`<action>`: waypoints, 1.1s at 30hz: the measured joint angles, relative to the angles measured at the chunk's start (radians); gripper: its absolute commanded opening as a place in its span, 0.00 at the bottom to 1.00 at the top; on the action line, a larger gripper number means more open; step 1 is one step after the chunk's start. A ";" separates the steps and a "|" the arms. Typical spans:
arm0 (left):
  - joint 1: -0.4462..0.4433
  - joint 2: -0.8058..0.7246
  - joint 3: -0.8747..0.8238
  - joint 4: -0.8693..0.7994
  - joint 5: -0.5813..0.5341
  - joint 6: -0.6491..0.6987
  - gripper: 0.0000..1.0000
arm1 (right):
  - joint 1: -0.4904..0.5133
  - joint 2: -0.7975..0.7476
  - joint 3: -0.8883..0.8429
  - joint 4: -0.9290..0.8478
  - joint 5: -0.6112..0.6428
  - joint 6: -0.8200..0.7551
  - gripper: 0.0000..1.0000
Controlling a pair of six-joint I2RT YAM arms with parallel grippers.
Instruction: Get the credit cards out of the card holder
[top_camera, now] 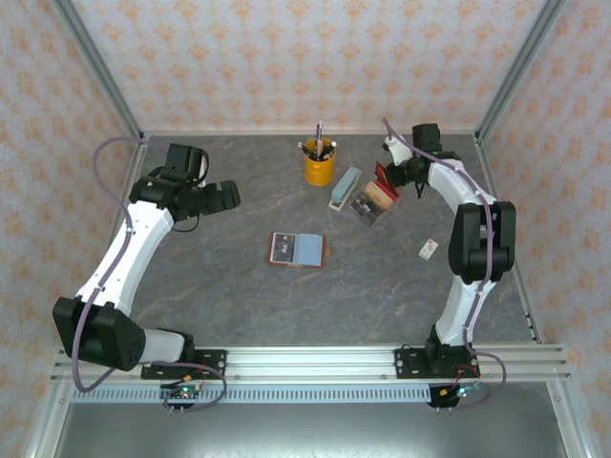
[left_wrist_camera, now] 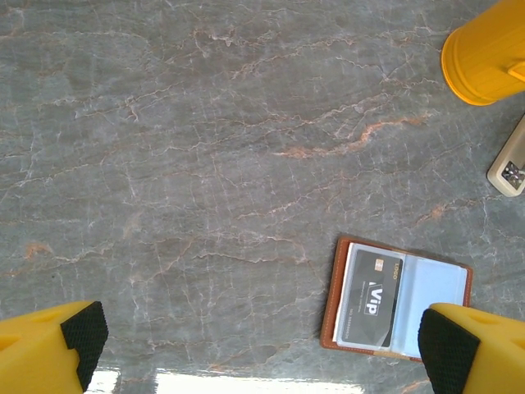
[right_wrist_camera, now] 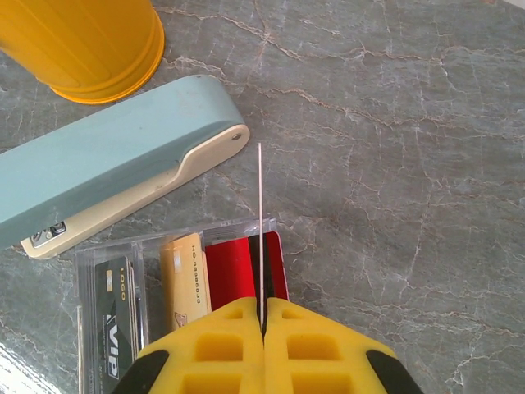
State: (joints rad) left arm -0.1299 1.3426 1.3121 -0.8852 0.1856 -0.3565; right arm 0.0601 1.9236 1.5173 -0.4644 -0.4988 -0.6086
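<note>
My right gripper is holding the thin card and should lower it onto the red card and let go of it, because the clear box already has a red card in its end slot (right_wrist_camera: 238, 267) below.
The reddish-brown card holder (top_camera: 299, 249) lies open flat mid-table, pale blue inside. In the left wrist view the card holder (left_wrist_camera: 398, 300) has a black VIP card (left_wrist_camera: 373, 297) in its left sleeve. My left gripper (top_camera: 224, 196) hovers left of it and high, jaws wide open and empty (left_wrist_camera: 262, 353). My right gripper (right_wrist_camera: 263, 316) is shut on a thin credit card (right_wrist_camera: 261, 213), seen edge-on and red from above (top_camera: 382, 175). It hangs over a clear box (top_camera: 370, 202) holding a red card (right_wrist_camera: 238, 271), a yellow card (right_wrist_camera: 187, 283) and a black card (right_wrist_camera: 115, 316).
A pale blue stapler (top_camera: 345, 188) lies just left of the clear box, and a yellow pen cup (top_camera: 320, 164) stands behind it. A small white object (top_camera: 429, 249) lies at the right. Metal frame posts and patterned walls enclose the grey marbled table (top_camera: 210, 277).
</note>
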 measured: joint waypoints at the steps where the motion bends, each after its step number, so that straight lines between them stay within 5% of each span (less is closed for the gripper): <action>1: 0.000 0.001 0.000 0.000 0.002 0.000 1.00 | 0.000 0.000 0.000 0.000 0.000 -0.004 0.00; 33: 0.000 0.035 0.000 0.002 0.048 0.016 1.00 | -0.015 -0.126 -0.152 0.008 -0.014 -0.058 0.00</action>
State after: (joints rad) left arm -0.1299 1.3777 1.3121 -0.8833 0.2340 -0.3408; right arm 0.0448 1.7977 1.3655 -0.4564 -0.5125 -0.6666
